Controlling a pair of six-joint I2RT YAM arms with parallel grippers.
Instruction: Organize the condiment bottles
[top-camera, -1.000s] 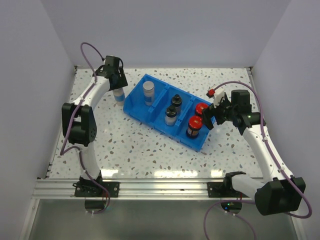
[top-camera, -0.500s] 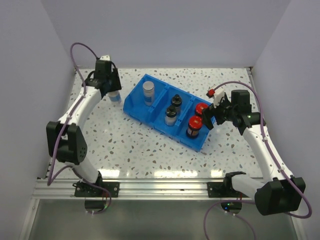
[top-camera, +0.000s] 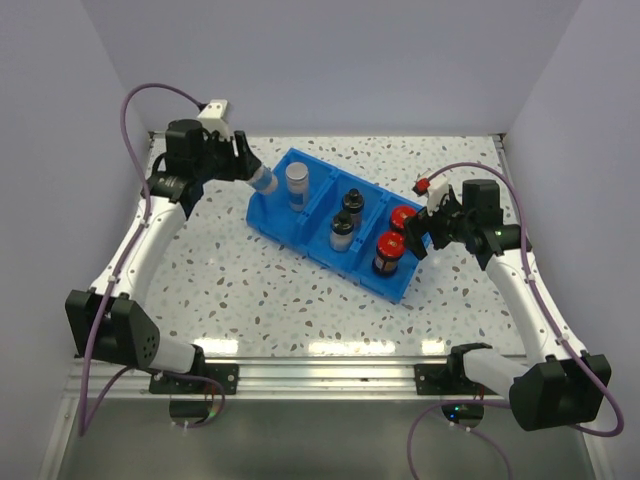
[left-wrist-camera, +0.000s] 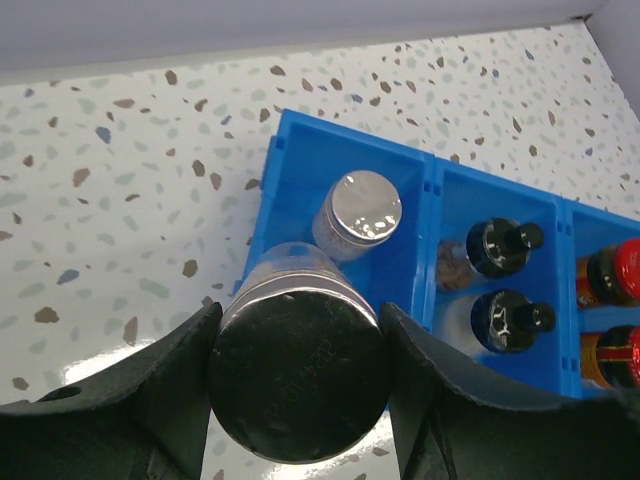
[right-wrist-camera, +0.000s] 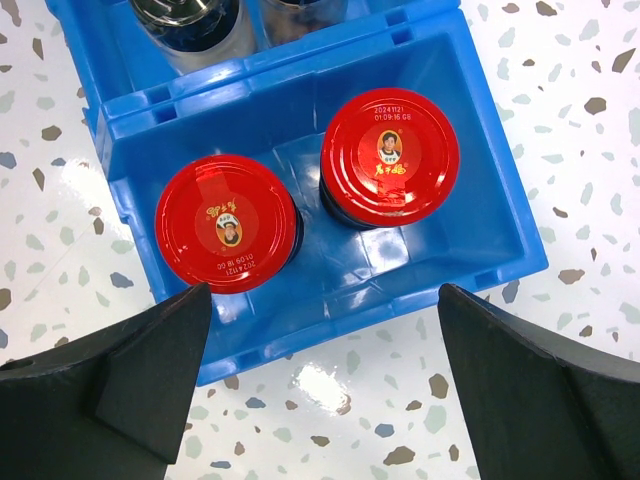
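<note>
The bare bottom of the bin beside the matching jar lies below my left gripper and to its right in the top view, so I will shift that way, lower and release.
My left gripper (top-camera: 245, 170) is shut on a clear silver-lidded jar (top-camera: 262, 180), held tilted in the air just left of the blue bin (top-camera: 300, 232); in the left wrist view the jar (left-wrist-camera: 298, 370) fills the space between the fingers. The other silver-lidded jar (top-camera: 297, 185) stands in the bin's left compartment. Two black-topped shakers (top-camera: 346, 220) stand in the middle one, two red-capped jars (top-camera: 395, 238) in the right one. My right gripper (top-camera: 418, 232) hangs open and empty over the bin's right end, above the red caps (right-wrist-camera: 390, 155).
The speckled white tabletop (top-camera: 260, 290) lies around the bin, with grey walls on three sides. The bin sits at a slant across the middle. An aluminium rail (top-camera: 310, 375) runs along the near edge.
My left arm has lifted the silver-lidded jar off the table and swung it right, toward the bin's left compartment. The right arm has not moved.
</note>
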